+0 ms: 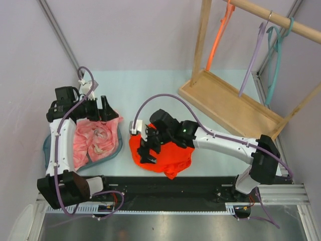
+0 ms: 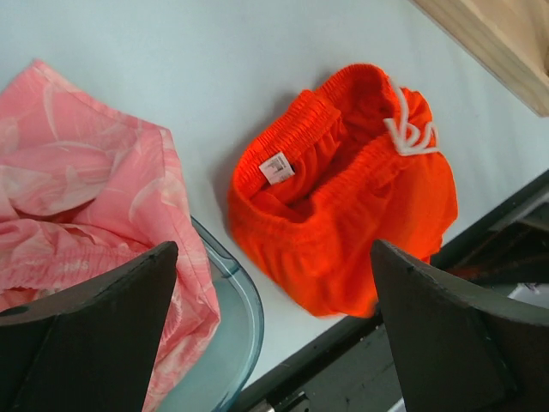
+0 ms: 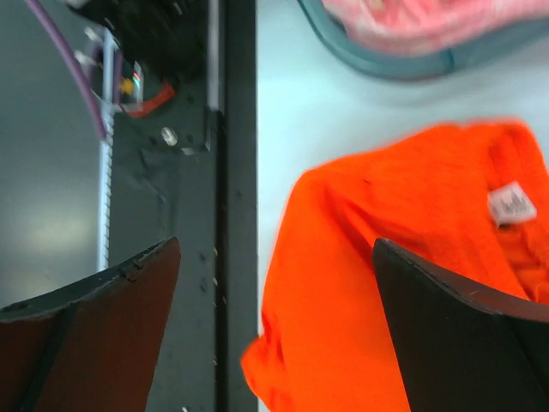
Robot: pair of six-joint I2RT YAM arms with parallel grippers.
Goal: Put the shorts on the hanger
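I will move my left gripper past the basin and down onto the waistband's tagged end [image 1: 132,141] [image 2: 246,202], which lies uncovered below the gripper and to its right in the top view.
The orange-red shorts [image 1: 168,155] lie crumpled on the table near the front rail, with the waistband and white drawstring visible in the left wrist view [image 2: 343,189]. My right gripper [image 1: 147,149] hovers open and empty over the shorts' left edge [image 3: 386,283]; its midpoint [image 3: 274,245] sits above the fabric's border, behind the rail. My left gripper [image 1: 100,111] is open and empty [image 2: 273,247] above a pale pink garment, apart from the shorts. The orange hanger [image 1: 218,37] hangs on the wooden rack at the back right.
The pink garment [image 1: 95,140] fills a teal basin [image 2: 244,300] at the left. A lilac hanger [image 1: 253,60] and a teal hanger [image 1: 275,55] hang on the rack's rod [image 1: 281,20]. The rack's wooden base [image 1: 230,103] stands at the back right. A black rail [image 1: 190,188] runs along the front.
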